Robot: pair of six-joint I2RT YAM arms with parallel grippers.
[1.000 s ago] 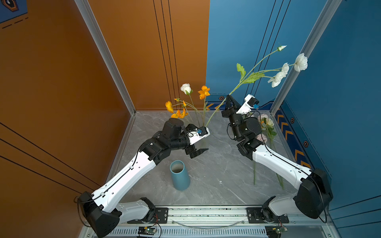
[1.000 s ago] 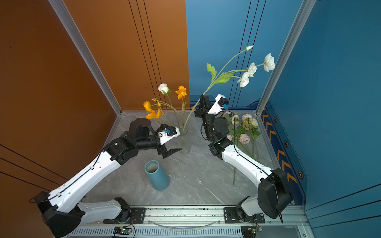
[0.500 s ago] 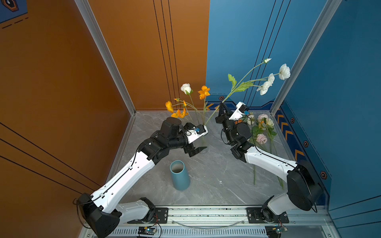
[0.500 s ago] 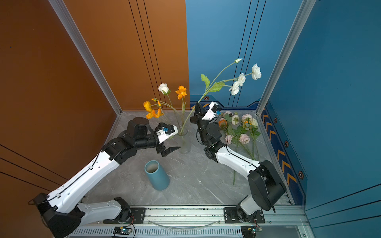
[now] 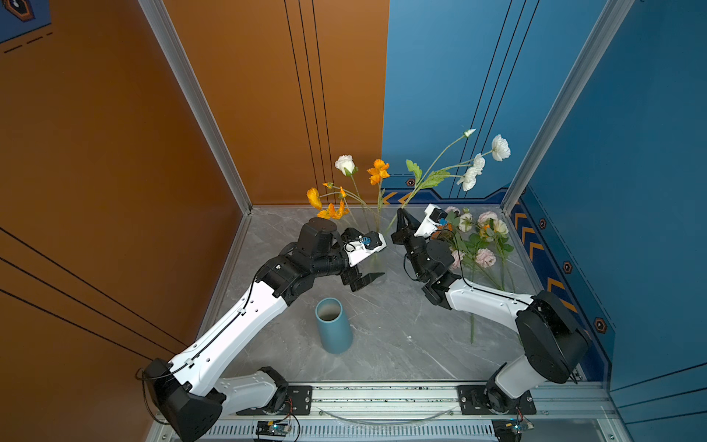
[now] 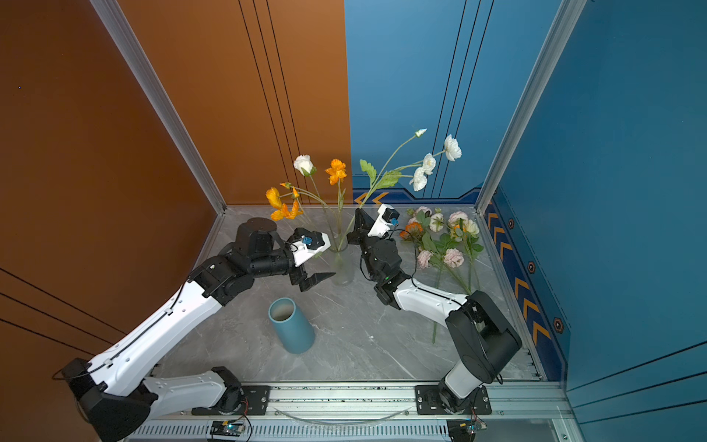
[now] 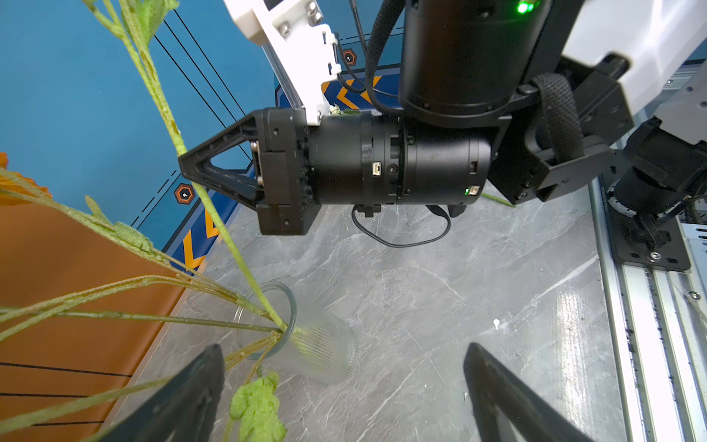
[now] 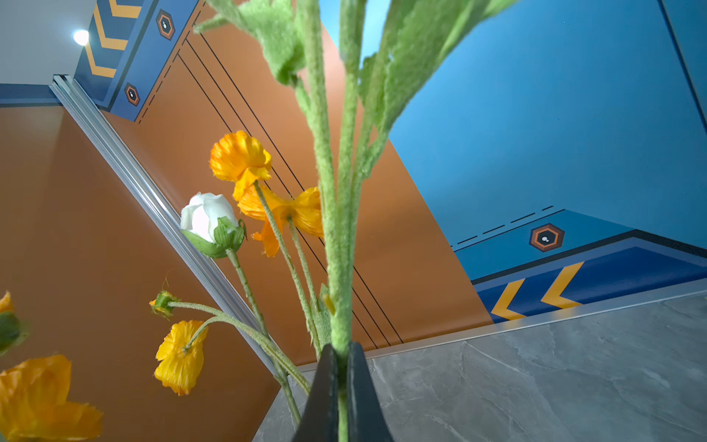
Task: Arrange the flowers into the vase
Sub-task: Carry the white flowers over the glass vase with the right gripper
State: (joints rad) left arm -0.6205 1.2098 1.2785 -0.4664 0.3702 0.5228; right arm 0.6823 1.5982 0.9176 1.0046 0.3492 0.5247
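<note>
The white-bloomed flower's stem already has its end inside the vase's opening (image 6: 338, 243), which is below the robot's right gripper, so the right gripper needs to lower the stem farther toward it next and let go there.
A clear ribbed glass vase (image 6: 341, 268) (image 7: 317, 348) stands at the back middle of the floor. It holds orange flowers (image 5: 378, 171) (image 8: 239, 157) and a white bud (image 5: 344, 164) (image 8: 208, 216). My right gripper (image 5: 401, 212) (image 6: 357, 212) (image 8: 340, 354) is shut on the fuzzy green stem (image 7: 214, 214) of a tall white-bloomed flower (image 5: 474, 168) (image 6: 428, 164). That stem slants down into the vase mouth. My left gripper (image 5: 363, 281) (image 6: 317, 279) (image 7: 340, 363) is wide open and empty, high beside the vase mouth.
A blue cylinder (image 5: 333, 325) (image 6: 290, 325) stands open-topped in front of the vase. Several loose pink, cream and orange flowers (image 5: 478, 237) (image 6: 443, 237) lie along the right wall. Walls enclose the grey floor on three sides, and a rail (image 5: 382, 394) runs along the front.
My right gripper has come down and to the left with the white flower, bringing its stem end into the vase mouth. The left arm has barely moved.
</note>
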